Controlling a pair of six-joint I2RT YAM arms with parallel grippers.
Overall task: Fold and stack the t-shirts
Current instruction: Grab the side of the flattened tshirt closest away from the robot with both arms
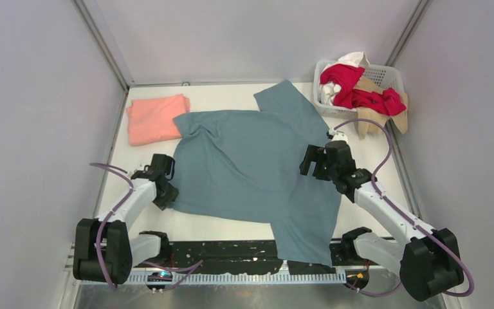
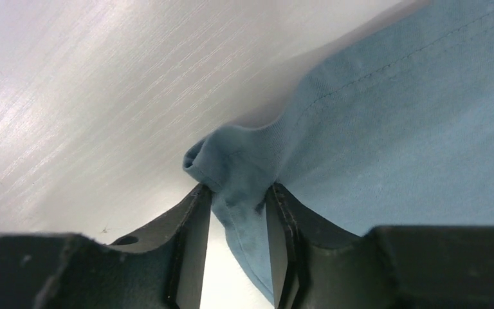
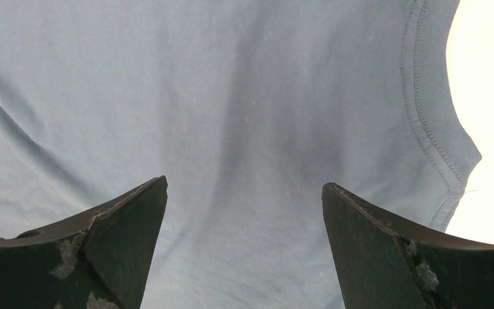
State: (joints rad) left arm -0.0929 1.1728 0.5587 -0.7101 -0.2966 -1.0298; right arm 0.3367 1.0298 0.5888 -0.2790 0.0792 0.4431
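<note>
The near sleeve hangs over the table's near edge. My right gripper should come back, turn and come down onto the near sleeve's hem (image 1: 303,258).
A large blue-grey t-shirt (image 1: 251,161) lies spread over the middle of the table, one part hanging over the near edge. My left gripper (image 1: 166,188) is at its left hem, shut on a bunched corner of the blue-grey cloth (image 2: 238,170). My right gripper (image 1: 312,161) is open above the shirt's right side, near the ribbed collar (image 3: 434,109); plain cloth (image 3: 231,129) fills the gap between its fingers. A folded salmon-pink t-shirt (image 1: 155,118) lies at the far left. Red (image 1: 360,90), white (image 1: 354,60) and tan (image 1: 370,119) shirts sit in the basket.
A white lattice basket (image 1: 386,74) stands at the far right corner, with tan cloth spilling over its side. Grey walls close in the table on three sides. A black strip (image 1: 231,257) runs along the near edge between the arm bases.
</note>
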